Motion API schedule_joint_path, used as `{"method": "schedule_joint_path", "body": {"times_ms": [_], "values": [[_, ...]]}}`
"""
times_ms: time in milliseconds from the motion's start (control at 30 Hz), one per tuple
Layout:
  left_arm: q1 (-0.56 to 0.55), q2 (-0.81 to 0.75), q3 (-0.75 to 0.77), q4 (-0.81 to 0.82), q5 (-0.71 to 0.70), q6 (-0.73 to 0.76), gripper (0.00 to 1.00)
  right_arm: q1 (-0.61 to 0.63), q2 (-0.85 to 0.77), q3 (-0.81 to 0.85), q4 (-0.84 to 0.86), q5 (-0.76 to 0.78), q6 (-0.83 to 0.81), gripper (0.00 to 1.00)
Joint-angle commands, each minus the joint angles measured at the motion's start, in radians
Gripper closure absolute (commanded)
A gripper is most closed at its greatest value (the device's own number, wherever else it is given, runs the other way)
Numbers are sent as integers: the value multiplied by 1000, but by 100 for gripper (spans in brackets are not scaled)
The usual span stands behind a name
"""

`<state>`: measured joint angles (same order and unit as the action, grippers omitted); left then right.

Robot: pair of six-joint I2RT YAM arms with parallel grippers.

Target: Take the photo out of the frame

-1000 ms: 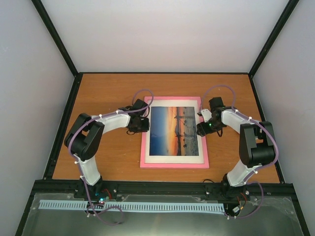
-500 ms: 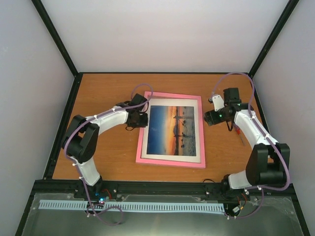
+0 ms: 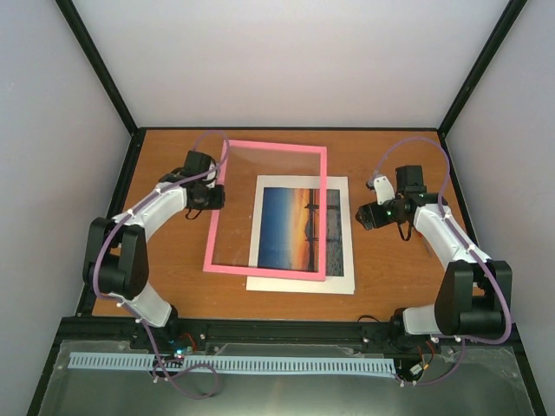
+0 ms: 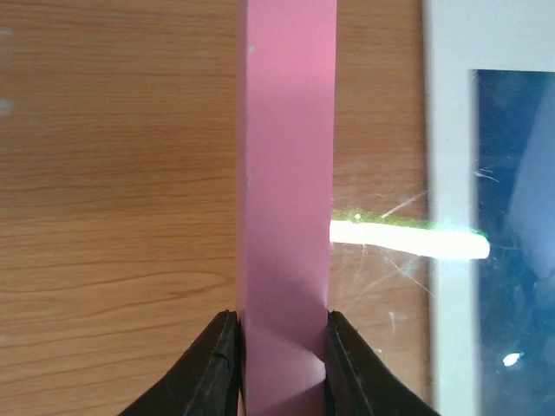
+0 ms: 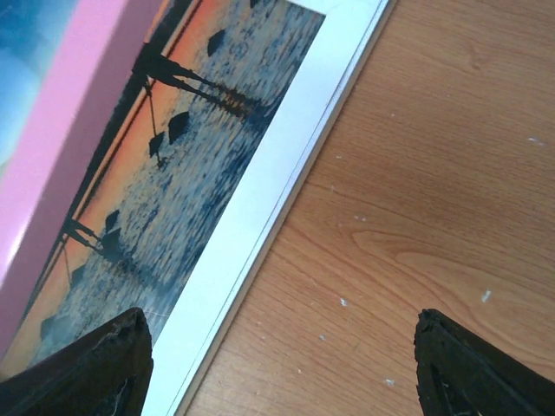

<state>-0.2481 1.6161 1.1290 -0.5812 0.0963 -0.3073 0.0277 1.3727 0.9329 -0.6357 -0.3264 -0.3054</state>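
My left gripper pulls the frame left in the top view, only partly off the photo, next, lowers it and lets go, since the frame's bar crosses the photo.
The pink frame with its clear pane is lifted off and shifted left, tilted above the table. My left gripper is shut on its left rail; in the left wrist view the two fingers clamp the pink rail at the gripper. The sunset photo lies flat under the cream mat on the table. My right gripper is open and empty at the mat's right edge. In the right wrist view the gripper straddles the mat's edge, with the photo and pink rail to the left.
The wooden table has a black raised border and stands between grey walls on three sides. The frame's right rail hangs over the photo's right part. A bright glare streak shows on the pane.
The left gripper has lifted the pink frame and carried it left and back, leaving the mat and photo on the table. The right gripper has stayed beside the mat's right edge.
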Motion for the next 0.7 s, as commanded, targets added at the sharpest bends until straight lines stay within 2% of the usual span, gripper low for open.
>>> {"method": "schedule_joint_path", "body": {"times_ms": [0,100,167,367,400,467,533,667], "values": [[110,-22,-30,75,-135,125,100,-3,-1,-15,22,-66,5,20],[226,-37,-57,136,-15,144,99,-3,-1,-17,18,-90,3,20],[276,-39,-66,152,6,173,99,-3,-2,-20,15,-108,3,20],[305,28,-80,189,-210,267,99,-3,-5,-22,4,-154,-8,20],[305,49,-67,181,-246,249,94,-3,-6,-22,2,-160,-10,20],[305,87,-38,161,-278,213,67,-3,-7,-22,-2,-171,-13,20],[305,92,-25,153,-284,192,58,-2,-8,-22,-5,-174,-16,20],[305,41,-35,163,-289,174,49,-2,-14,-23,-6,-174,-16,20]]}}
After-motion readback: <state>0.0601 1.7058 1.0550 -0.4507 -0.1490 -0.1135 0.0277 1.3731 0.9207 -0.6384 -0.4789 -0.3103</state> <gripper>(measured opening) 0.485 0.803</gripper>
